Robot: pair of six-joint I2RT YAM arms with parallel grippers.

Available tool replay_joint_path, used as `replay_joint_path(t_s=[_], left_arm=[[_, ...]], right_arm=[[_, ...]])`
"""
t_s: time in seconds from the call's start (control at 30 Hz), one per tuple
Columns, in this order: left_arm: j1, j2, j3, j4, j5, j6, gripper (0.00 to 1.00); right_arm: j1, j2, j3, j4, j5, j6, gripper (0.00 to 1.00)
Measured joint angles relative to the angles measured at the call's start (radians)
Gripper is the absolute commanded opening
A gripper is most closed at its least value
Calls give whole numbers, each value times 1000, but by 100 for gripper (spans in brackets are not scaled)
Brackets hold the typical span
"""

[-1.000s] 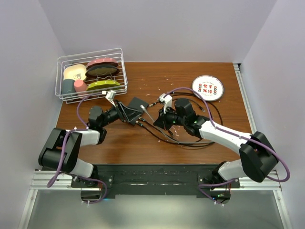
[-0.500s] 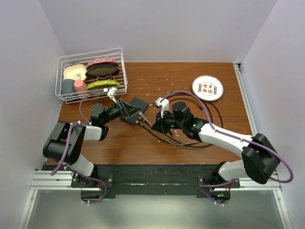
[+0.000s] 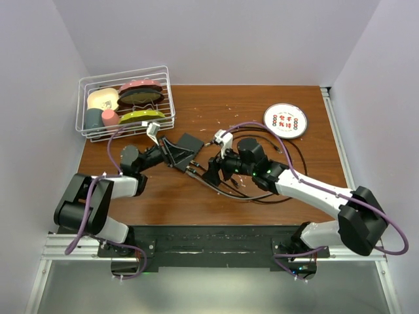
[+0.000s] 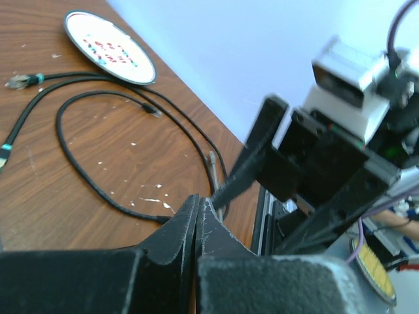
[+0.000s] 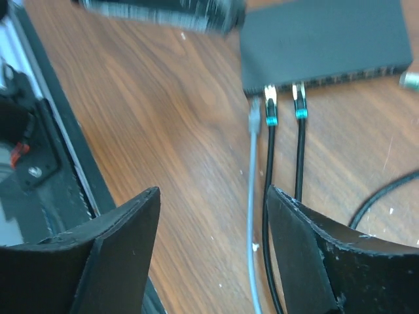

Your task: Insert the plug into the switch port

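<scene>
My right gripper lowers to the grey cable just behind its plug [image 3: 195, 176] [image 5: 253, 137] next.
The black switch box [image 3: 186, 145] [image 5: 321, 36] lies left of the table's middle. Along its port edge [image 5: 340, 77] sit two black cables with teal plugs [image 5: 270, 112]. A grey plug [image 5: 255, 118] lies beside them, its tip at the same edge near the box's corner; how deep it sits I cannot tell. My right gripper [image 3: 211, 171] [image 5: 213, 193] is open just behind it, the grey cable running free between the fingers. My left gripper [image 3: 171, 153] [image 4: 198, 199] is shut on nothing, its tips over the box, near its right edge.
A wire basket [image 3: 85, 108] of dishes stands at the back left. The round white disc [image 3: 285, 120] [image 4: 108, 47] lies at the back right. Loose black cables [image 3: 275, 193] loop across the table under my right arm. One free plug [image 5: 409, 78] lies by the box.
My right gripper carried the grey cable's plug to the box's port edge, then opened and let it go. My left gripper closed completely.
</scene>
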Motion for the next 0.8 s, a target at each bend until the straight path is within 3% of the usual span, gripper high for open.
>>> replay_joint_path(t_s=[0.2,0.37,0.57,0.6,0.67,0.8], left_arm=[[-1,-137,-9,-51,16,92,0],[-1,-298,0,-290,-59,253,6],[-2,-425,64,-626,-237,421,34],[-2,-442,73,-676,-278,443,42],[-2,-465,80,-743,-332,477,54],[-2,-499,82,-855,-423,519,69]], right_arm=[[-3,34,87,31,-26,5,76],[-3,164,146,45,-31,2,74],[12,322,195,5,11,-15,70],[20,341,205,-8,23,-19,68],[40,375,231,-26,56,-27,60],[86,433,285,-58,129,-47,59]])
